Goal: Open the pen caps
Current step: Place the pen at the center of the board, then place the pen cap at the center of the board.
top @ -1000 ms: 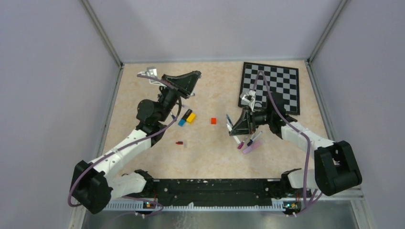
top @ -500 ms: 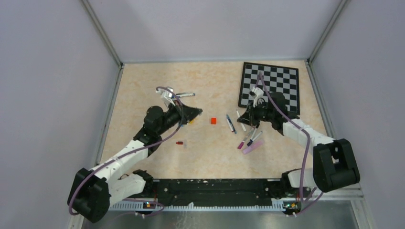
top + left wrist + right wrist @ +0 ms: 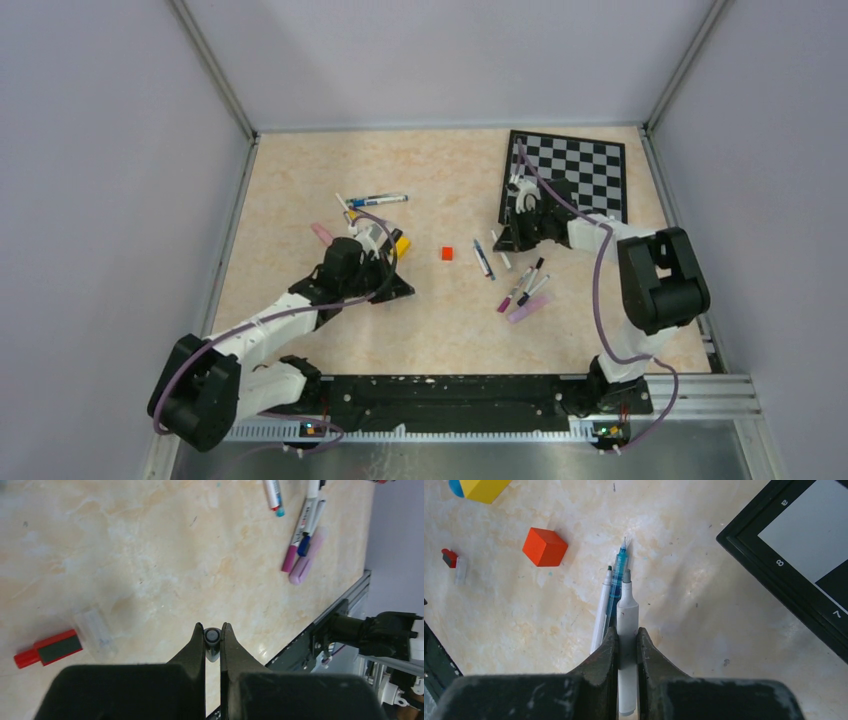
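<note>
The white pen is already uncapped, so the left gripper next needs to go down toward the bare tabletop beside the clear cap and let go of the grey pen cap (image 3: 212,638).
My left gripper (image 3: 212,628) is shut on a small grey pen cap (image 3: 212,638), held low over the table; it sits left of centre in the top view (image 3: 392,287). My right gripper (image 3: 627,630) is shut on a white pen (image 3: 627,605) with a bare grey tip, low over the table beside the checkerboard (image 3: 508,240). A blue pen (image 3: 617,582) and a thin white pen (image 3: 601,611) lie just under it. A red cap (image 3: 47,650) and a clear cap (image 3: 95,630) lie loose. More pens (image 3: 522,293) lie near the centre right.
A red cube (image 3: 447,254) lies mid-table and a yellow block (image 3: 401,245) lies left of it. A blue-ended pen (image 3: 377,200) and a pink pen (image 3: 322,233) lie at the back left. The checkerboard (image 3: 580,180) is at the back right. The rail (image 3: 345,625) runs along the near edge.
My left arm swung from the back left down toward the near middle with the cap. My right gripper moved back toward the checkerboard's corner and lowered with the white pen.
</note>
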Robot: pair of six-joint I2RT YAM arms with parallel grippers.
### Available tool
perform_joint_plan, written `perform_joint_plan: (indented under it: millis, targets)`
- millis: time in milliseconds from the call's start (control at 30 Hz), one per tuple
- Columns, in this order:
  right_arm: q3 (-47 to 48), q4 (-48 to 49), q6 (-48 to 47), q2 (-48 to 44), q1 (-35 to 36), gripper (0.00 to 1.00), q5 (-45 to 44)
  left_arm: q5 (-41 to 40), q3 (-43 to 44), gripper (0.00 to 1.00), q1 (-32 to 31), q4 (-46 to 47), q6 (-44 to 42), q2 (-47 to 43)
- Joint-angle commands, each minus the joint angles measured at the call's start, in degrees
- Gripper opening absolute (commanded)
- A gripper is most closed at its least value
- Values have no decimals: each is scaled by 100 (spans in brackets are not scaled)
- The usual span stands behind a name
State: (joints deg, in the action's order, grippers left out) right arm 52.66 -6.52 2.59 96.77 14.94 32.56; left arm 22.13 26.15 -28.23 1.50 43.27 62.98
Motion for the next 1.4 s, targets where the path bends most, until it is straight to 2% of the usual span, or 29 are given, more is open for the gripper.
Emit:
perform_joint_plan:
  millis: [0, 300, 567, 800, 1000, 1367]
  targets:
    - [356, -198, -40, 291, 34, 4, 65, -154, 205, 0, 16, -596, -415, 261]
    - [424, -241, 5, 489, 73, 13, 48, -292, 345, 1, 14, -787, -568, 693]
    - [423, -274, -4, 382, 75, 29, 114, -454, 480, 4, 4, -1008, -686, 917]
    - [433, -378, -216, 100, 73, 31, 248, -504, 627, 6, 3, -1134, -788, 1082]
    - [425, -887, -1111, -420, 45, 33, 1075, -664, 759, 7, -19, -1282, -841, 1163]
    - [-118, -634, -1244, -1122, -194, 35, 1580, -1125, 1258, 17, -112, -1685, -1025, 1668]
